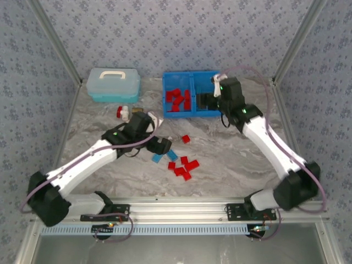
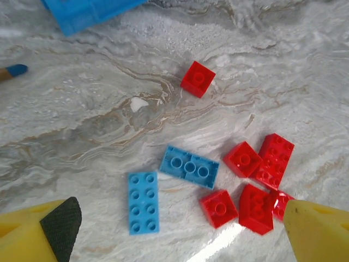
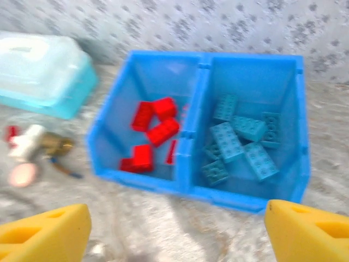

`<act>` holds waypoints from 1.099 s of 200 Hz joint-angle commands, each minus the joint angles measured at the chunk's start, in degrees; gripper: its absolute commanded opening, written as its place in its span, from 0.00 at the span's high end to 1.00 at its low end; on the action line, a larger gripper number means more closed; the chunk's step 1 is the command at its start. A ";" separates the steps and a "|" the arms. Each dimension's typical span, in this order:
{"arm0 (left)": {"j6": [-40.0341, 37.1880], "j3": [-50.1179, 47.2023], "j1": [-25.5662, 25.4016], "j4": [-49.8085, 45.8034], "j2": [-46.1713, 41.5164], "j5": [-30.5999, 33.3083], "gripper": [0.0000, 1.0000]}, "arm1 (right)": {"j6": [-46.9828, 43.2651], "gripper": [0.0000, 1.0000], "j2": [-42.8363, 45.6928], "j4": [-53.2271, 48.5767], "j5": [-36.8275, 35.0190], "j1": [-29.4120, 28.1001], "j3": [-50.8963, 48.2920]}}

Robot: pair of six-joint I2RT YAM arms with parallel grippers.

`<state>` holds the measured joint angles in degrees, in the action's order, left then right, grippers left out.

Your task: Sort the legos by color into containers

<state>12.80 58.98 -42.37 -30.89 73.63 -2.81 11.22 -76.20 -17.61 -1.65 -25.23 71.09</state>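
My left gripper moves across past the blue legos next and lowers onto the lone red lego nearer the bin, since bare tabletop around it leaves both fingers room.
Two blue legos lie under my open left gripper (image 1: 160, 146) (image 2: 182, 234): one studs-up (image 2: 143, 202), one upside down (image 2: 189, 166). A cluster of red legos (image 1: 184, 166) (image 2: 256, 180) sits just to their right. A single red lego (image 1: 186, 139) (image 2: 198, 78) lies farther back. The bright blue bin (image 1: 191, 114) (image 3: 196, 188) holds several red legos (image 1: 179, 100) (image 3: 154, 134) in its left compartment. Several blue legos (image 3: 240, 142) lie in the right one. My right gripper (image 1: 209, 100) (image 3: 180, 234) hovers at the bin's near edge, open and empty.
A pale-blue lidded case (image 1: 113, 84) (image 3: 43, 73) stands left of the bin. A red-and-white bottle (image 1: 123, 112) (image 3: 24, 142) and a pink disc (image 3: 23, 174) lie in front of the case, near my left arm. Patterned walls close in the table on three sides.
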 commanded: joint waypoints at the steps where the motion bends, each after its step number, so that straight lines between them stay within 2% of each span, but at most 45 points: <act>1: 3.64 6.37 -2.59 2.82 8.45 4.11 0.04 | 1.48 0.07 7.99 4.66 4.29 -0.96 -10.59; 21: 1.97 13.08 -3.43 0.95 18.33 4.47 0.04 | 2.18 0.00 16.59 5.24 5.43 -0.79 -18.07; 44: -2.51 19.38 -4.50 1.06 27.94 4.41 0.04 | -0.05 0.00 23.31 2.35 6.89 -0.43 -22.03; 92: -12.84 28.64 -5.02 1.43 41.99 1.58 0.05 | -0.64 0.00 28.64 -4.75 5.56 -0.26 -23.72; 145: -16.62 29.20 -5.03 3.95 46.58 1.02 0.31 | 0.22 0.00 31.02 -5.34 4.40 -0.33 -24.77; 168: -16.39 27.82 -5.00 4.99 46.53 0.66 0.46 | 0.48 0.00 31.07 -4.93 4.29 -0.24 -24.68; 199: -15.68 25.42 -5.09 7.04 45.69 -0.11 0.61 | 1.30 0.00 31.07 -4.63 3.21 -0.28 -24.41; 220: -15.53 24.42 -5.04 7.72 44.79 -0.58 0.68 | 1.56 0.00 31.18 -5.11 2.77 -0.27 -24.09</act>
<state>-2.72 85.21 -47.05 -24.29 119.90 -1.63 11.62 -45.84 -22.02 2.57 -25.85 46.63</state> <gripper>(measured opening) 0.356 0.999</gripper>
